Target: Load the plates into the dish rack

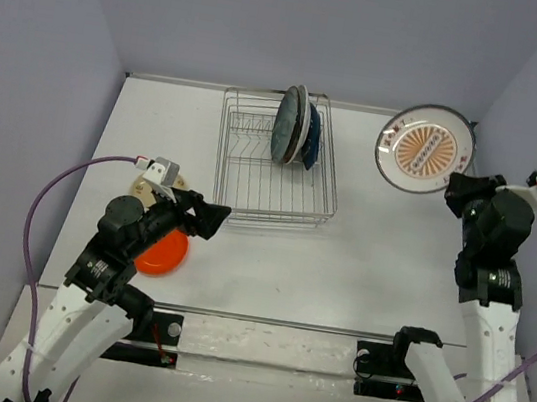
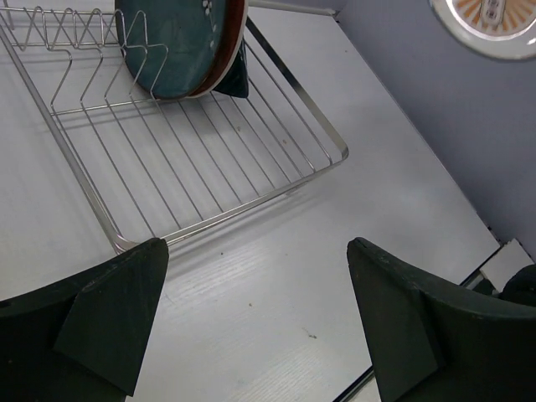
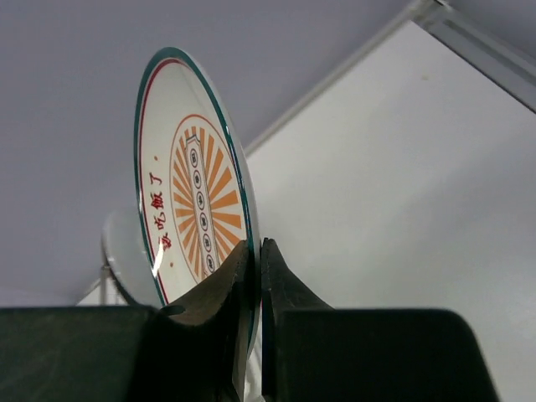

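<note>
The empty slot [image 1: 263,146] beside the teal plate lies below my right gripper, to its left in the top view. My right gripper swings across, lowers and releases next.
The silver wire dish rack [image 1: 324,181] stands at the back middle and shows in the left wrist view [image 2: 92,197]. A teal plate [image 1: 288,123] and a dark blue plate [image 1: 313,139] stand upright in it; the teal plate also shows in the left wrist view [image 2: 180,46]. My right gripper [image 1: 459,189] is shut on the rim of the white sunburst plate [image 1: 425,149], held up in the air at the back right [image 3: 188,193]. My left gripper [image 1: 207,218] is open and empty near the rack's front left corner. A glossy orange plate [image 1: 166,252] and a cream plate [image 1: 145,188] lie under the left arm.
Grey walls close in the table on three sides. A metal rail [image 1: 271,321] runs along the near edge by the arm bases. A purple cable [image 1: 46,198] loops off the left arm.
</note>
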Motion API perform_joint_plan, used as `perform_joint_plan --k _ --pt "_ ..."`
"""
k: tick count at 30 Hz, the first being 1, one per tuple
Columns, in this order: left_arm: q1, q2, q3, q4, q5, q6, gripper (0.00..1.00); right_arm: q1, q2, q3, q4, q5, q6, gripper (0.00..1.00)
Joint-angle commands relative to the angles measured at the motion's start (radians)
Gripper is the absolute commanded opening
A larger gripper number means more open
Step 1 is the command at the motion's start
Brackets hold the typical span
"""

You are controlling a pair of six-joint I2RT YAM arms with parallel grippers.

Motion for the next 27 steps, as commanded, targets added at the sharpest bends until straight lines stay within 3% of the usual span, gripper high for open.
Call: perform_joint_plan --k 1,3,4,6,7,8,11,15,18,23,27 --pt "0.015 -0.011 0.005 0.045 0.003 -0.002 0.99 0.285 0.210 0.330 0.034 0.077 -0.102 0.07" --pt "0.017 -0.016 0.006 0.044 -0.008 -0.003 0.99 0.430 0.327 0.471 -0.024 0.198 -0.186 0.07" --pt "0.018 -0.017 0.005 0.042 -0.011 -0.003 0.99 0.549 0.461 0.625 -0.043 0.291 -0.217 0.07" --pt "0.018 -0.022 0.006 0.039 -0.014 -0.002 0.99 0.645 0.603 0.786 -0.107 0.413 -0.303 0.07" --pt "0.018 -0.025 0.008 0.039 -0.016 0.000 0.99 0.700 0.676 0.950 -0.125 0.453 -0.329 0.07" --pt "0.018 -0.031 0.008 0.039 -0.019 0.000 0.99 0.714 0.821 1.042 -0.195 0.473 -0.353 0.07" --pt "0.017 -0.043 0.009 0.033 -0.033 0.000 0.99 0.783 1.014 1.363 -0.296 0.532 -0.383 0.07" --pt "-0.011 -0.065 0.012 0.021 -0.057 0.000 0.99 0.866 1.297 1.646 -0.316 0.754 -0.513 0.07" --pt "-0.035 -0.077 0.020 0.005 -0.111 -0.011 0.99 0.887 1.389 1.743 -0.311 0.835 -0.542 0.07" --pt "-0.057 -0.091 0.029 -0.015 -0.152 -0.016 0.99 0.924 1.484 1.707 -0.208 0.985 -0.614 0.07" --pt "-0.066 -0.097 0.028 -0.018 -0.163 -0.016 0.99 0.952 1.579 1.699 0.114 1.140 -0.890 0.07"
